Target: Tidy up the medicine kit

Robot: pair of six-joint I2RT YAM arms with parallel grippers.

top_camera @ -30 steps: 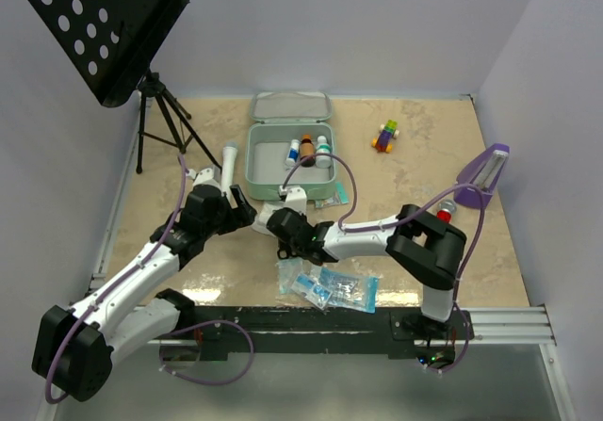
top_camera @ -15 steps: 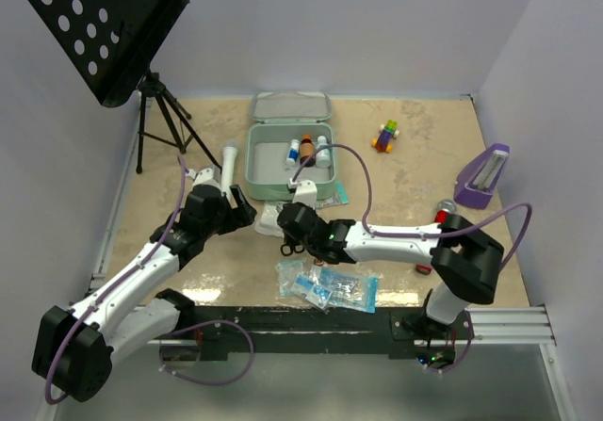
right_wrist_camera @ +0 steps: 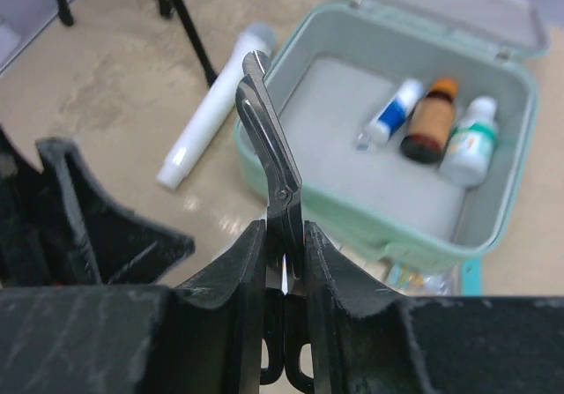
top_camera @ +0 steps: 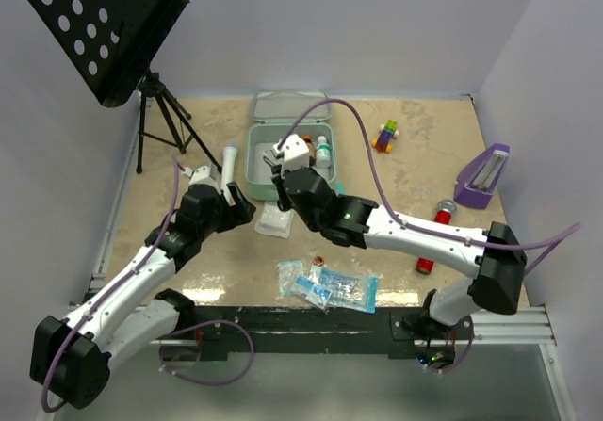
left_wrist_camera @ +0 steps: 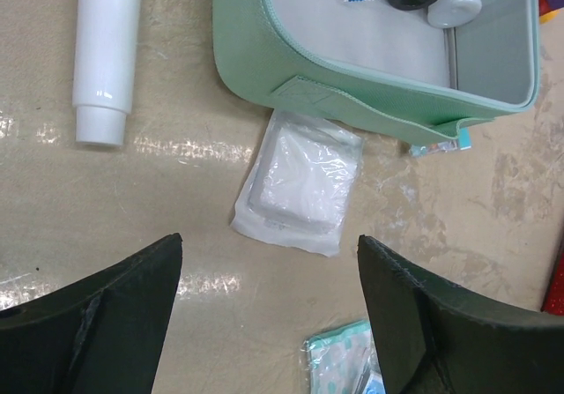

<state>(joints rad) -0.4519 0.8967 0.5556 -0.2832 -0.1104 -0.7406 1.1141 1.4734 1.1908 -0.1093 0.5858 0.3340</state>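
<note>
I should next move my right gripper outward and down, fingers tipping down, and release the scissors (right_wrist_camera: 269, 147) beside the bottles, as the kit's bare bottom is empty there.
The medicine kit (top_camera: 256, 169) lies open, its lid (top_camera: 290, 107) flat behind it. A white tube (right_wrist_camera: 392, 112) with a blue label, a brown bottle (right_wrist_camera: 427, 125) and a white bottle (right_wrist_camera: 467, 143) lie in its back right part. My right gripper (top_camera: 280, 169) hovers over the kit's front left edge (right_wrist_camera: 370, 226), shut on a pair of metal scissors (right_wrist_camera: 269, 147) whose bent blades point up and forward. My left gripper (left_wrist_camera: 269, 244) hangs open above the table, just in front of a white gauze packet (left_wrist_camera: 300, 182), with nothing between its fingers.
A white tube (top_camera: 228, 157) lies left of the kit. Blue-and-clear packets (top_camera: 330, 287) sit near the front edge. A red flashlight (top_camera: 426, 263) (top_camera: 445, 212), a purple wedge (top_camera: 483, 176) and a small toy (top_camera: 384, 136) are at the right. A music stand (top_camera: 104, 25) stands at the back left.
My right arm has risen from the table by the packets and swung back over the kit's front left edge, carrying the scissors. The left arm has barely moved.
</note>
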